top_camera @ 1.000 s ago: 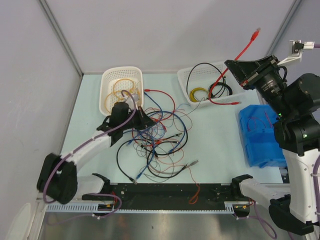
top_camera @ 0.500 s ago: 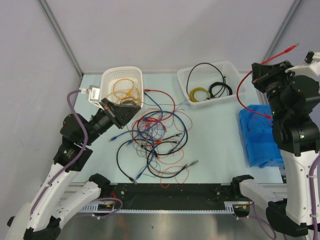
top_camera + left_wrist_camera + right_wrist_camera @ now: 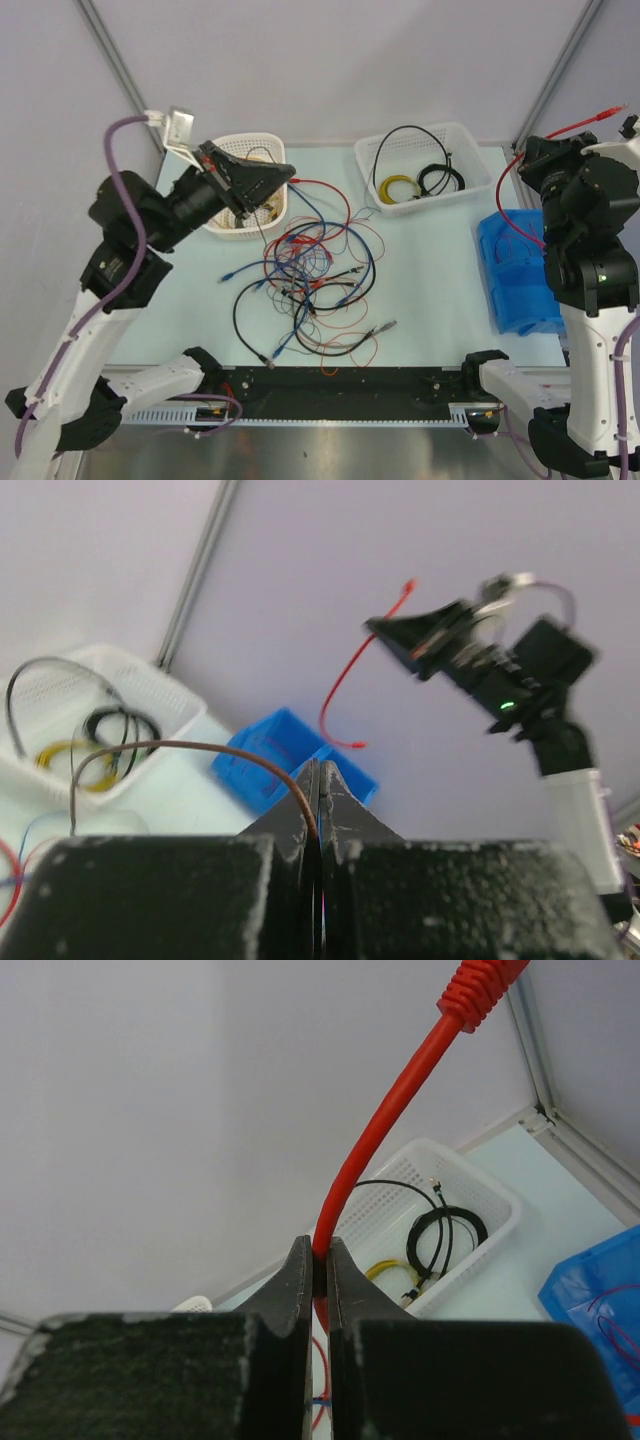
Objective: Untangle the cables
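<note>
The right gripper lowers the thick red cable toward the thin red wire already inside the far section of the blue bin [image 3: 511, 242] [image 3: 604, 1308] next and opens, then swings toward the white bin, and the cable will drop over the table between the two bins.
The cables [image 3: 315, 270] lie tangled mid-table: thin red, blue and black wires with small plug ends. My left gripper [image 3: 288, 172] is raised over the left basket and shut on a thin brown wire [image 3: 200, 747], which arcs out of the closed jaws in the left wrist view [image 3: 320, 767]. My right gripper [image 3: 528, 150] is raised at the far right, shut on a thick red cable [image 3: 585, 121]. Its plug end points up and its other end hangs towards the blue bin. In the right wrist view [image 3: 320, 1250] the red cable [image 3: 400, 1120] is pinched between the jaws.
A white basket [image 3: 215, 228] with orange cable coils stands at the back left, partly hidden by my left gripper. A second white basket [image 3: 470, 135] at the back middle holds black and yellow cables. A blue bin [image 3: 515, 270] stands at the right. A black strip [image 3: 340, 380] runs along the near edge.
My left arm rose up and back from the tangle, holding the thin wire. My right arm swung right, carrying the red cable through the air from near the back basket to above the blue bin.
</note>
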